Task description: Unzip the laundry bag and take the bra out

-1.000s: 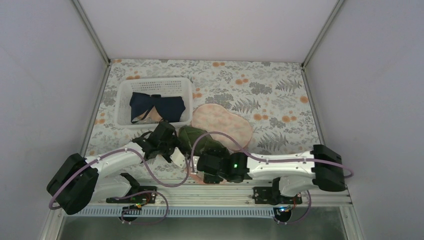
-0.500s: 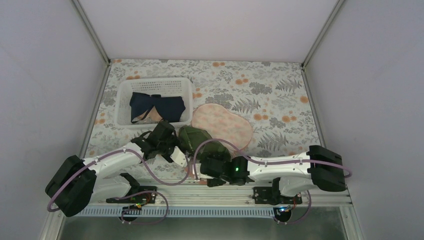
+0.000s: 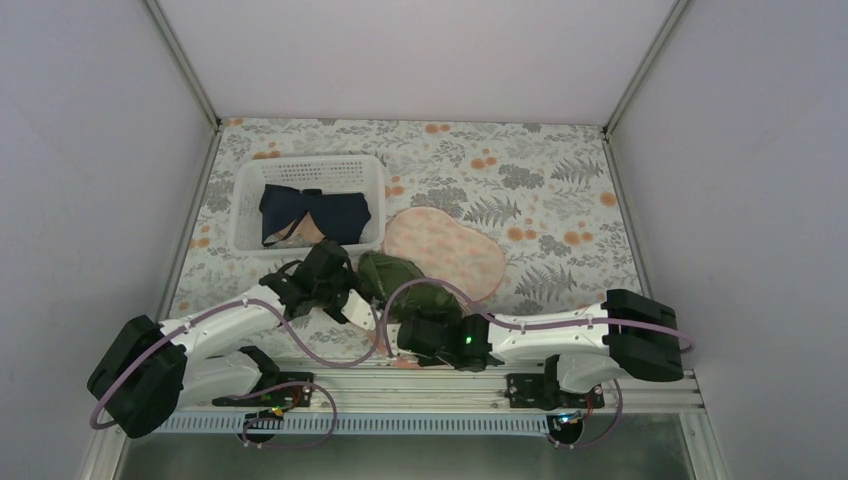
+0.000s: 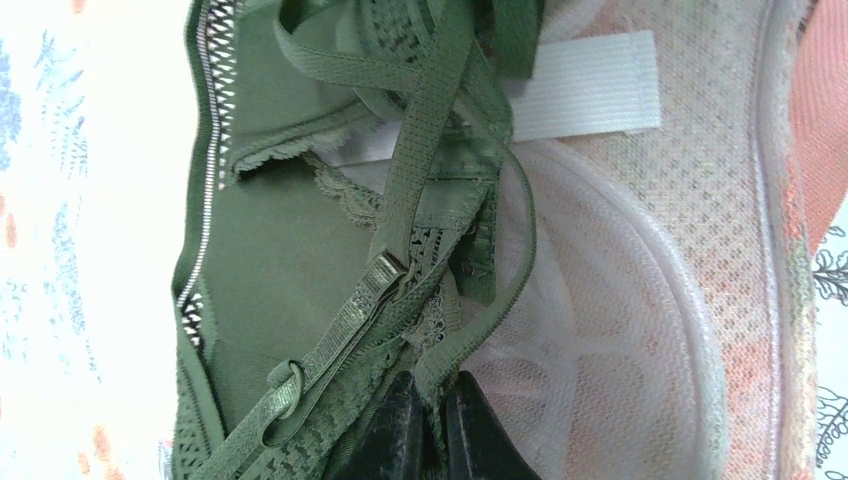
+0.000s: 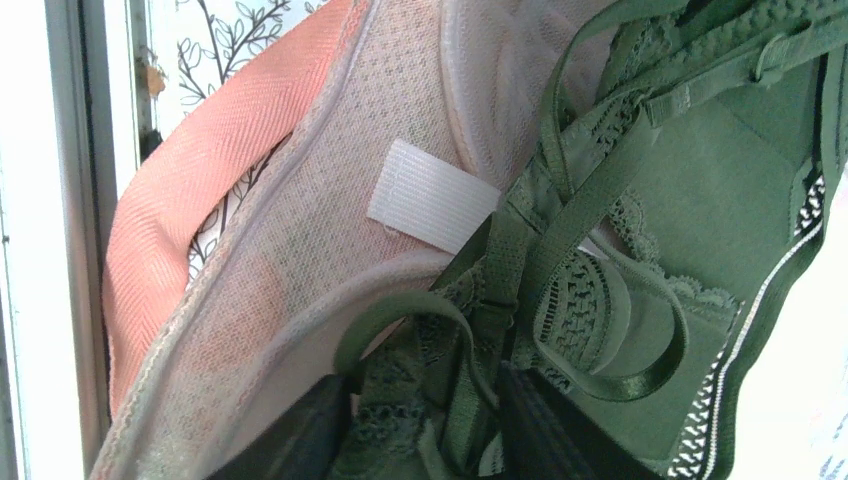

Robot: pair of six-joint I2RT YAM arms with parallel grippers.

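Observation:
The white slotted basket stands outward of my left gripper, left in the top view. Next, my left gripper will lift the bra (image 3: 395, 280) outward over the basket and let go of it.
The peach-pink laundry bag (image 3: 450, 250) lies open right of the basket, its pale mesh lining (image 4: 620, 300) showing. The olive-green bra (image 3: 395, 280) spills from its near end toward the arms. My left gripper (image 3: 352, 305) sits at the bra's left side; in the left wrist view it (image 4: 437, 432) is shut on a green strap edge of the bra (image 4: 280, 250). My right gripper (image 3: 398, 338) is at the near edge of the bra; in the right wrist view it (image 5: 420, 430) has its jaws closed in on bunched lace and straps of the bra (image 5: 700, 230).
A white slotted basket (image 3: 250, 190) holding a navy-blue cloth (image 3: 315, 215) stands at the back left. The table's metal near rail (image 5: 60, 250) runs right beside the bag's orange edging (image 5: 190, 190). A white label (image 5: 432, 195) is sewn inside the bag.
My right arm has moved down, and its jaws have closed in from wide open onto the bra's fabric. The left gripper has stayed shut on the strap.

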